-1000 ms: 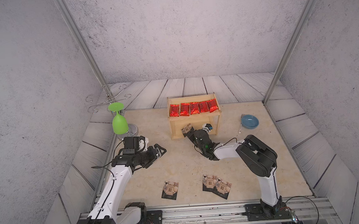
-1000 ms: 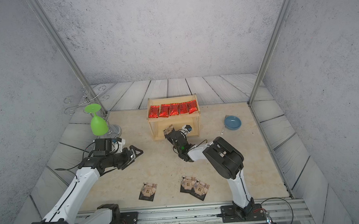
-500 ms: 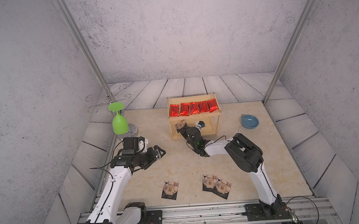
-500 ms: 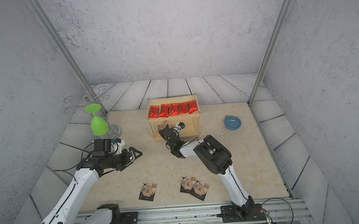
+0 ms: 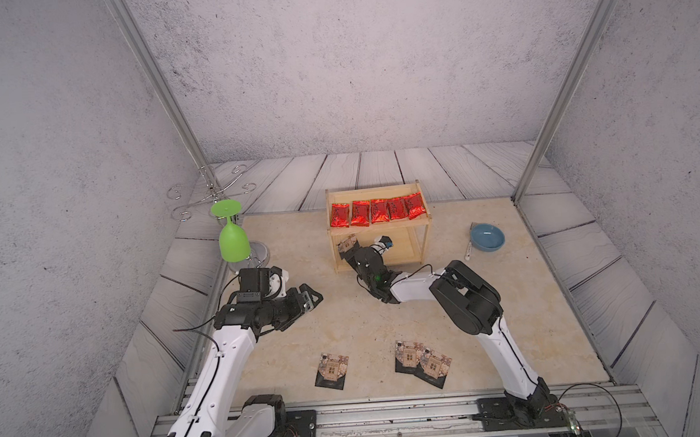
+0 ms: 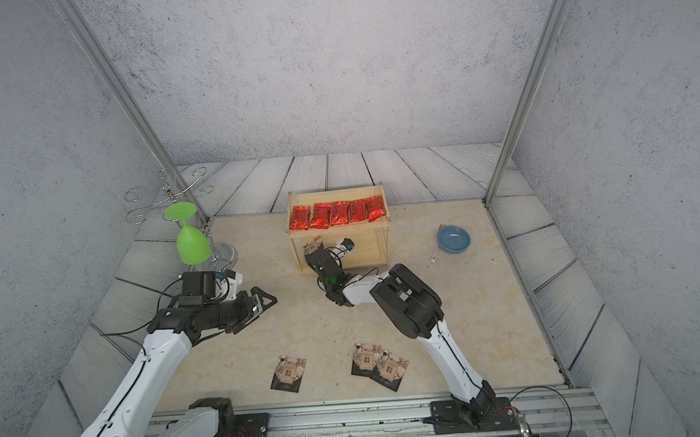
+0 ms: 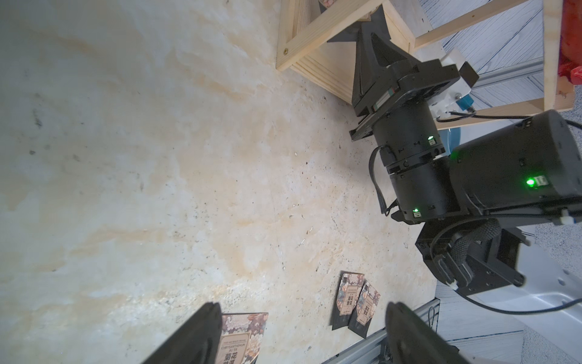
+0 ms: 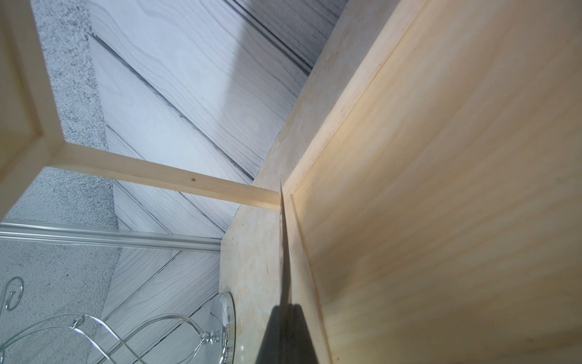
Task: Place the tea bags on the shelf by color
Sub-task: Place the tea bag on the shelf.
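The right gripper lowers to the lower board's end nearest the wine glass (image 8: 324,254) next and releases the black tea bag, as red ones occupy the top board.
The light wooden shelf (image 5: 421,240) (image 6: 385,242) stands at the back of the table. Several red tea bags (image 5: 378,210) (image 6: 339,213) lie in a row on its top board. My right gripper (image 5: 352,252) (image 6: 318,254) is shut on a black tea bag (image 5: 347,243) (image 6: 313,246) at the left end of the lower tier; in the right wrist view this tea bag (image 8: 282,252) shows edge-on beside the lower board (image 8: 441,189). Three black tea bags (image 5: 331,368) (image 5: 408,354) (image 5: 434,366) lie near the front edge. My left gripper (image 5: 311,302) (image 7: 302,310) hangs open and empty over the table's left.
A green wine glass (image 5: 232,243) hangs upside down from a wire rack (image 5: 209,195) at the back left, above a glass base (image 5: 261,254). A blue bowl (image 5: 487,237) and a fork (image 5: 470,250) sit at the right. A metal rail (image 5: 393,412) runs along the front.
My right gripper has carried the black tea bag leftward and farther back, to the left end of the shelf's lower tier. The left arm has barely moved.
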